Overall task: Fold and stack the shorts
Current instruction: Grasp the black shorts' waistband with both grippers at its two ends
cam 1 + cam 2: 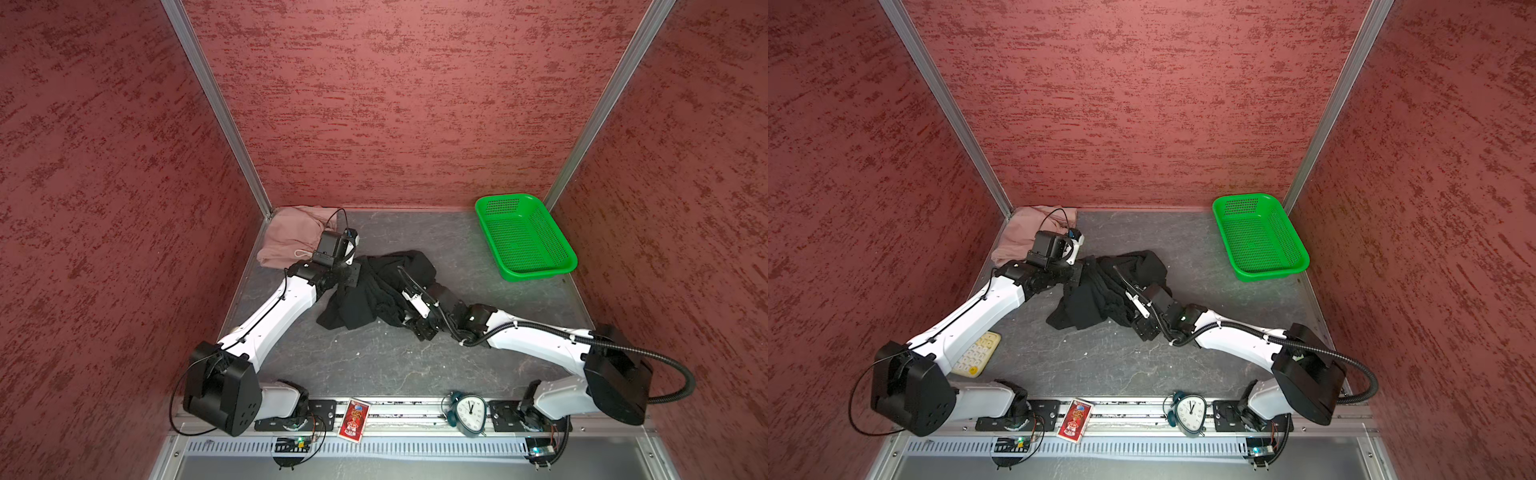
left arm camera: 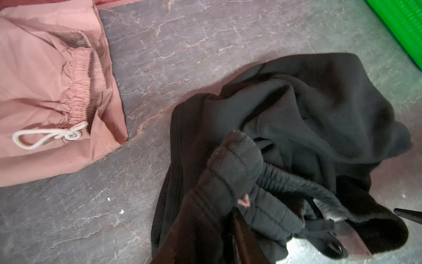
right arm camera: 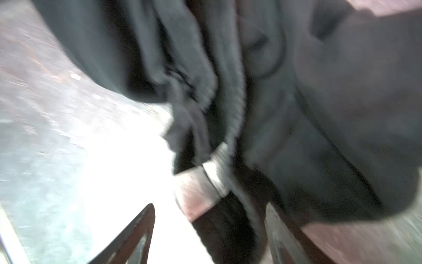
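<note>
The right gripper will come down next onto the black fold by the pale label (image 3: 229, 233) and close, since that fold lies below it, between its spread fingers.
The black shorts (image 1: 365, 291) (image 1: 1096, 291) lie crumpled mid-table, between my two grippers. My left gripper (image 1: 352, 274) (image 1: 1077, 272) is at their left edge. In the left wrist view the bunched black waistband (image 2: 235, 173) rises from between its fingers, which the cloth mostly hides. My right gripper (image 1: 405, 291) (image 1: 1127, 291) reaches into the heap from the right. It stands open (image 3: 212, 217), with a black fold and a pale label between its spread fingers. The pink shorts (image 1: 286, 241) (image 1: 1017, 232) (image 2: 45, 91) lie flat in the back left corner, with the white drawstring (image 2: 50, 136) showing.
A green mesh basket (image 1: 523, 237) (image 1: 1258, 237) stands at the back right. On the front rail sit an alarm clock (image 1: 469, 411) and a red card box (image 1: 354, 417). A yellow keypad (image 1: 978, 353) lies under the left arm. Red walls close in three sides.
</note>
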Action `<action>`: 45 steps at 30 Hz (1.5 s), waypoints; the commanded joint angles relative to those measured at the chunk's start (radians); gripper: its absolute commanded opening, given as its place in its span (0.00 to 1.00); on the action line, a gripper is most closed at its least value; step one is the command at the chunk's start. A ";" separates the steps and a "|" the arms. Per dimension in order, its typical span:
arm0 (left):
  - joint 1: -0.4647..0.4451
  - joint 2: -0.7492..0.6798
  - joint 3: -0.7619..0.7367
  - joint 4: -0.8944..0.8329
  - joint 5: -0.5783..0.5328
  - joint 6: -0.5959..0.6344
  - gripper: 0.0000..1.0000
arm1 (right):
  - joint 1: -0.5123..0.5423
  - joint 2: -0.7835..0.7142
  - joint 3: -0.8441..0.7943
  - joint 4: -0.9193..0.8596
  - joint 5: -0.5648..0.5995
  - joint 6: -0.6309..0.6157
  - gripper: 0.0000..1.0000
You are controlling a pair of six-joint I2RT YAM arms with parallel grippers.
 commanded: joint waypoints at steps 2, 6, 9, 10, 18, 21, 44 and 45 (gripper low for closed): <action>0.007 0.013 0.012 0.041 0.020 -0.004 0.33 | -0.002 -0.013 -0.015 -0.054 0.131 0.046 0.81; 0.009 0.024 0.007 0.036 0.024 -0.004 0.33 | -0.028 -0.109 0.002 -0.096 0.172 0.121 0.81; 0.014 0.026 -0.001 0.041 0.024 -0.006 0.33 | -0.045 -0.182 -0.035 -0.077 0.007 0.155 0.75; 0.017 0.024 -0.004 0.044 0.024 -0.008 0.33 | -0.040 -0.183 -0.050 -0.087 -0.026 0.161 0.74; 0.034 0.011 -0.021 0.053 0.032 -0.014 0.33 | 0.026 -0.070 -0.059 -0.117 0.005 0.124 0.79; 0.042 0.008 -0.028 0.059 0.043 -0.015 0.33 | 0.029 -0.002 -0.023 -0.117 0.086 0.086 0.81; 0.062 0.057 0.053 0.060 0.207 0.057 0.99 | 0.028 0.093 0.014 -0.032 0.165 0.096 0.00; 0.062 0.088 0.072 0.056 0.206 0.073 0.99 | 0.028 0.090 0.010 -0.026 0.165 0.099 0.00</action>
